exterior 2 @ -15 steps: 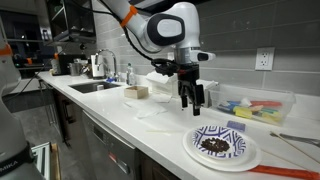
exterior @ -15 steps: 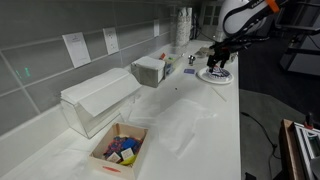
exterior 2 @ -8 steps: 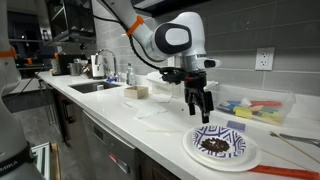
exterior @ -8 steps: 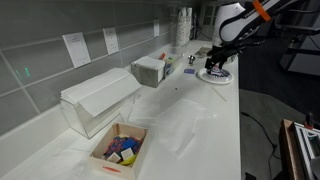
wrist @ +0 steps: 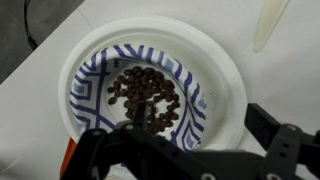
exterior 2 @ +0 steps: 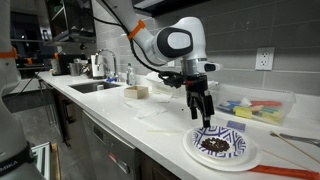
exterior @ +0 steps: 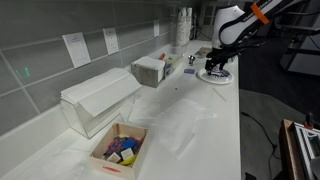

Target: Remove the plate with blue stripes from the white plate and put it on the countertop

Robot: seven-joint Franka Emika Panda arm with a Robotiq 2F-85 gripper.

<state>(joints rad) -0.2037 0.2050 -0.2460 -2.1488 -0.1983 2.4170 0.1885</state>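
My gripper is open and still above the raised edge of the plate, so it will move down to straddle the striped plate's rim [exterior 2: 207, 129] [wrist: 201, 117], with one finger inside and one outside.
The plate with blue stripes [wrist: 100, 90] lies inside the white plate [wrist: 225, 95] and holds a heap of dark brown bits [wrist: 145, 97]. Both plates show on the countertop [exterior 2: 150, 135] in both exterior views [exterior 2: 218, 146] [exterior: 217, 74]. My gripper [wrist: 205, 130] is open and hovers just above the plates, one finger over the striped plate's middle, the other over the white plate's rim. In an exterior view the gripper [exterior 2: 203, 112] hangs at the plates' far edge.
A clear box [exterior: 95, 100] and a wooden box of coloured blocks [exterior: 120, 148] stand further along the counter. A clear bin with coloured items [exterior 2: 262, 108] sits by the wall behind the plates. A sink [exterior 2: 85, 87] lies at the far end. The counter's front edge is close to the plates.
My gripper has moved sideways along the counter toward the plates and lowered a little, and it now hangs over them. The plates have not moved.
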